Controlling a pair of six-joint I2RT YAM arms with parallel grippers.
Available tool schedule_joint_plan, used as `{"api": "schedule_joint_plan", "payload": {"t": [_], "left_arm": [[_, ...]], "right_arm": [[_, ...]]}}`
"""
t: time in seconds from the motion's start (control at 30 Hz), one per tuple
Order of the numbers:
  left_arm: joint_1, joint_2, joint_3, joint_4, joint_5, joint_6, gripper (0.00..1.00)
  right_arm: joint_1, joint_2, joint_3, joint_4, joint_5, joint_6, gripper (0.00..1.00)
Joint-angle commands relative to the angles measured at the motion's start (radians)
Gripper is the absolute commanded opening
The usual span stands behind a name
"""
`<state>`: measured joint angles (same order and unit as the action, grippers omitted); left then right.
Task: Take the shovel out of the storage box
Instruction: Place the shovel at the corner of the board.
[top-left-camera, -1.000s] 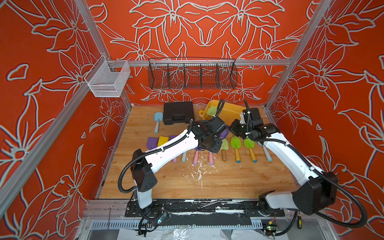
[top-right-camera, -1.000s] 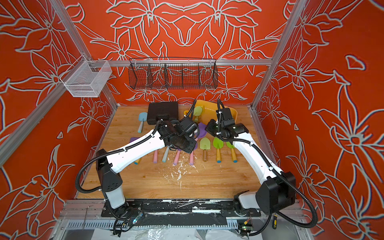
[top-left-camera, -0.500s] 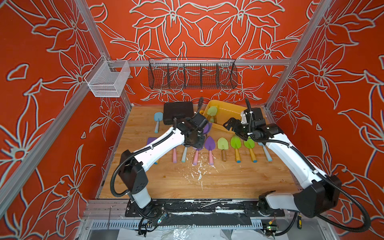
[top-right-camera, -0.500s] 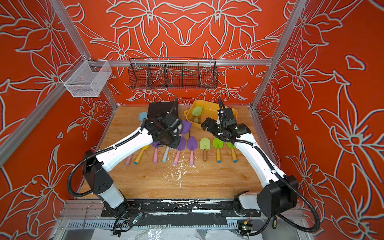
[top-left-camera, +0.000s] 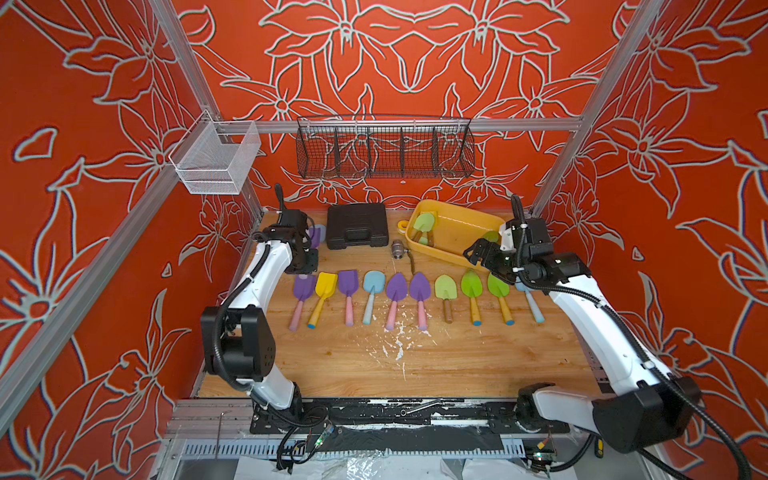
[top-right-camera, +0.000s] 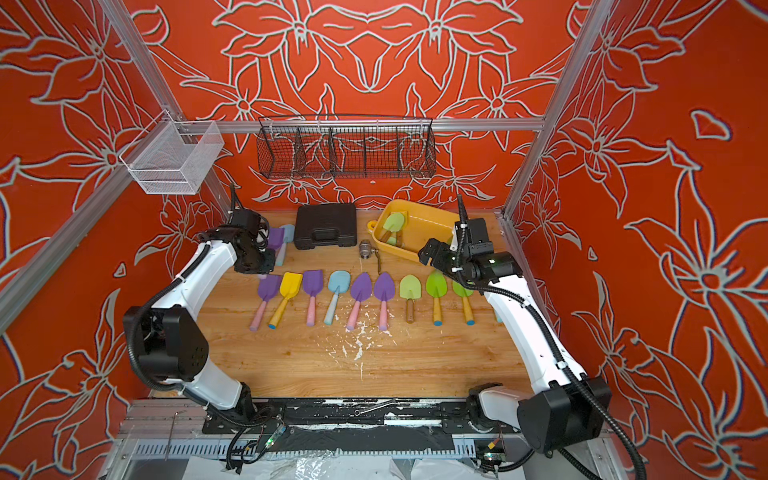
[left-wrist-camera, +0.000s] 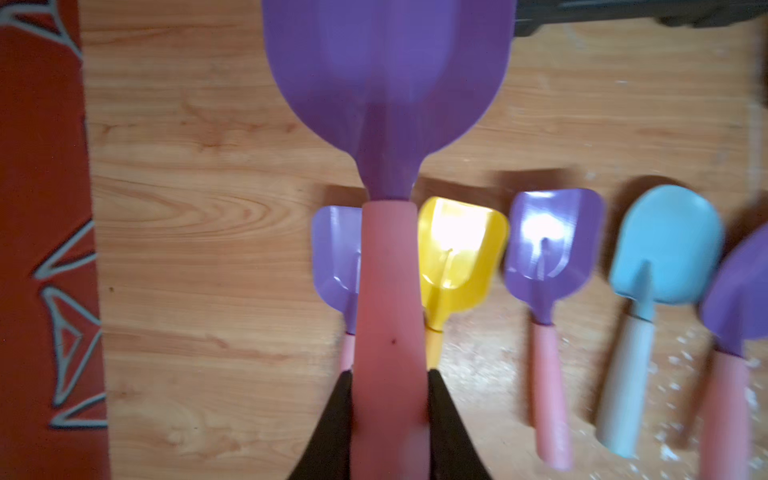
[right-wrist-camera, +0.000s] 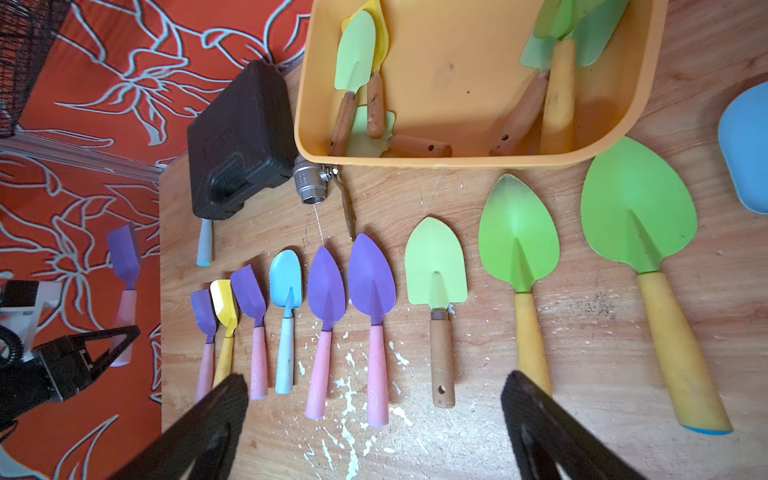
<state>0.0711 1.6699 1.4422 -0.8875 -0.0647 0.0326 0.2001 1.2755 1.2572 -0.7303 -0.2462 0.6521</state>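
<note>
I need to move my left gripper down and outward next and let go of the pink handle, because the bare tabletop (left-wrist-camera: 250, 77) beside the light blue shovel is below and outward of it.
The yellow-orange storage box (top-left-camera: 455, 239) (top-right-camera: 419, 232) (right-wrist-camera: 457, 75) stands at the back right. Light green shovels (top-left-camera: 424, 222) (right-wrist-camera: 355, 54) with brown handles lie in it. More green ones (right-wrist-camera: 561, 25) lie at its other end. My left gripper (left-wrist-camera: 390, 415) (top-left-camera: 305, 259) is shut on the pink handle of a purple shovel (left-wrist-camera: 386, 83) (top-right-camera: 275, 237), held above the left end of the row, beside the left wall. My right gripper (right-wrist-camera: 374, 415) (top-left-camera: 482, 253) hangs open and empty at the box's near side, over the green shovels (right-wrist-camera: 517, 232) of the row.
Several shovels (top-left-camera: 397, 286) lie side by side in a row across the wooden table (top-left-camera: 374, 365). A black tool case (top-left-camera: 356, 226) and a metal valve (top-left-camera: 397, 251) sit left of the box. A light blue shovel (top-right-camera: 286, 232) lies by the case. Wire baskets (top-left-camera: 384, 147) (top-left-camera: 216, 162) hang on the walls.
My left arm has swung from the middle of the table to the far left, carrying the purple shovel. The right arm has stayed by the box.
</note>
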Motion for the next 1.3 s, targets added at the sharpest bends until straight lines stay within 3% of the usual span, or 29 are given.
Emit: {"api": "schedule_joint_plan", "payload": {"t": [0.0,0.23,0.47,0.77,1.03,1.27], "left_arm": [[0.05,0.064,0.037,0.029,-0.029,0.076,0.0],[0.094,0.301,0.187,0.067,-0.056,0.117,0.0],[0.115,0.491,0.378,0.076,-0.048,0.135,0.0],[0.149,0.61,0.483,0.077,-0.047,0.139,0.01],[0.152,0.671,0.548,0.058,-0.028,0.102,0.31],[0.151,0.654,0.549,0.062,-0.028,0.075,0.55]], "right_arm": [[-0.014,0.078,0.065,-0.046,-0.019,-0.045,0.97],[-0.042,0.36,0.332,-0.218,0.043,-0.074,0.97],[-0.055,0.559,0.526,-0.267,0.054,-0.088,0.96],[-0.061,0.87,0.864,-0.499,0.292,-0.109,0.9],[-0.064,1.211,1.308,-0.729,0.483,-0.154,0.78],[-0.079,1.239,1.274,-0.692,0.551,-0.142,0.73]]}}
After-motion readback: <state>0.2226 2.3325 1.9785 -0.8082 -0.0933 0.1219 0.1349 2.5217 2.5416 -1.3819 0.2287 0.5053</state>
